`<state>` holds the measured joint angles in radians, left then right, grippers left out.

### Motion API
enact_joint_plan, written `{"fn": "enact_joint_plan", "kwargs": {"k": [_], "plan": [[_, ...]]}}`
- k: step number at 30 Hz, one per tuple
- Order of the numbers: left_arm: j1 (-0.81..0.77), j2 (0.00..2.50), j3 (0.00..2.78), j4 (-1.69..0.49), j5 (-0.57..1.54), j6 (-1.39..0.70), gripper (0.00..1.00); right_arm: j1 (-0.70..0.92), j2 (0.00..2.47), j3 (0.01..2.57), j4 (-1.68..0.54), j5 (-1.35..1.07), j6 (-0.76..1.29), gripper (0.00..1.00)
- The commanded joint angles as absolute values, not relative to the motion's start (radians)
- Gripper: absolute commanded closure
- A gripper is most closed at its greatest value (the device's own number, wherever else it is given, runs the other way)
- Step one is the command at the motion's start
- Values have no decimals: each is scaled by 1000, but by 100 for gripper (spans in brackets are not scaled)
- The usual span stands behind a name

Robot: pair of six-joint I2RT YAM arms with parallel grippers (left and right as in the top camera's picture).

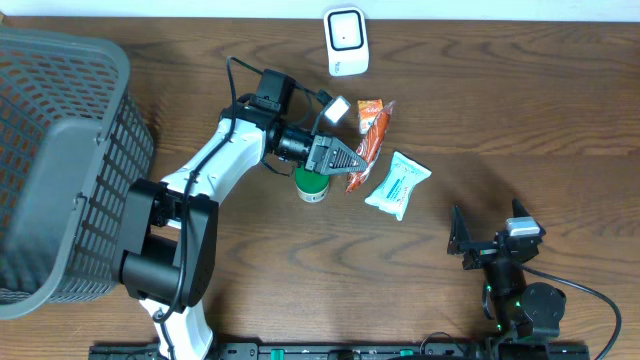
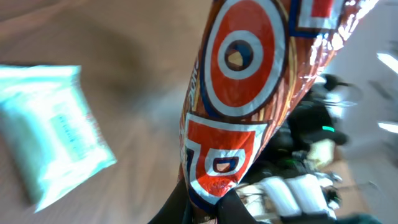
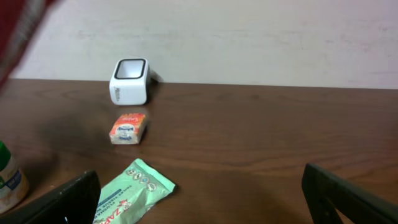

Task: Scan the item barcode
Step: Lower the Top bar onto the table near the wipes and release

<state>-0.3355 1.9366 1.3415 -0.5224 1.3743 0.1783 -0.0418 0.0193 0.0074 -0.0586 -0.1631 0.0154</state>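
The tabletop (image 1: pixel 374 228) beside the teal tissue pack is clear and lies below and back from here. Next my left gripper should tilt its fingers down, lower the snack packet there and let go of it.
My left gripper (image 1: pixel 350 158) (image 2: pixel 208 210) is shut on the lower end of a long red and orange snack packet (image 1: pixel 365 148) (image 2: pixel 242 93), held above the table. The packet fills the left wrist view and shows as a red blur (image 3: pixel 18 31) at the top left of the right wrist view. No barcode shows on its visible face. The white scanner (image 1: pixel 345 42) (image 3: pixel 130 81) stands at the back edge, beyond the packet. My right gripper (image 1: pixel 478 245) (image 3: pixel 199 199) rests open and empty at the front right.
A small orange packet (image 1: pixel 372 105) (image 3: pixel 127 127) lies between the held packet and the scanner. A teal tissue pack (image 1: pixel 398 183) (image 2: pixel 50 130) (image 3: pixel 134 190) lies to the right. A green-capped bottle (image 1: pixel 312 185) (image 3: pixel 9 180) stands under the left arm. A grey basket (image 1: pixel 60 160) fills the left side.
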Motion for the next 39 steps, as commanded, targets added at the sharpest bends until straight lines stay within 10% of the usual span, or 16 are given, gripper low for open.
{"fn": "enact_joint_plan", "kwargs": {"k": [1,15,39], "plan": [[-355,1943,1343,-521,1155,61,93,-36,32,6,-63,-163,30,1],[-620,1943,1343,-480,485,-182,92,-36,52,6,-63,-162,89,1],[-651,1944,1265,-478,620,-484,92,-36,53,6,-63,-162,101,1]]}}
